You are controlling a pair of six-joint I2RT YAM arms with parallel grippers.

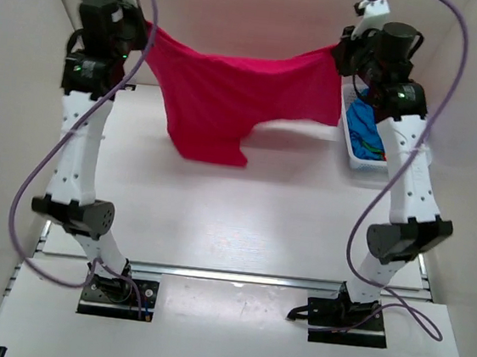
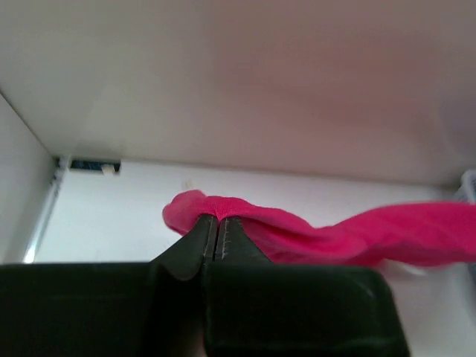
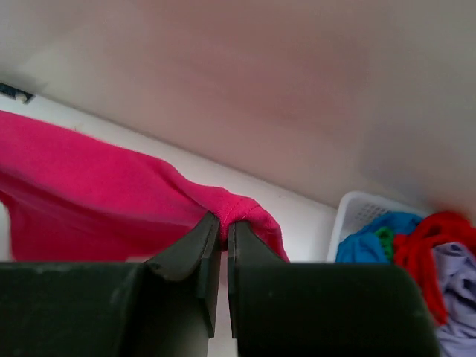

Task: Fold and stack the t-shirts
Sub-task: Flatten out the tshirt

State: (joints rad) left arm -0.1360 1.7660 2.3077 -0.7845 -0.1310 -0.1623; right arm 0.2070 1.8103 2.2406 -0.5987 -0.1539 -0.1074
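Note:
Next, my right gripper draws the shirt's corner back, lowers it and releases it. The empty near tabletop below and back from the gripper has room for the shirt.
A magenta-pink t-shirt (image 1: 229,101) hangs stretched in the air between both grippers, above the far half of the table, its lower part drooping toward the left. My left gripper (image 1: 147,32) is shut on its left corner; the left wrist view shows the hem (image 2: 223,208) pinched between closed jaws (image 2: 216,223). My right gripper (image 1: 338,54) is shut on the right corner; the right wrist view shows the cloth (image 3: 89,201) pinched at the fingertips (image 3: 223,221). Blue (image 3: 372,238), red (image 3: 431,238) and pale lavender (image 3: 457,290) shirts lie in the basket.
A white slatted basket (image 1: 351,160) stands at the far right edge of the table, beside the right arm, holding crumpled shirts (image 1: 367,128). White walls close in the back and both sides. The white table (image 1: 234,221) lies under the hanging shirt.

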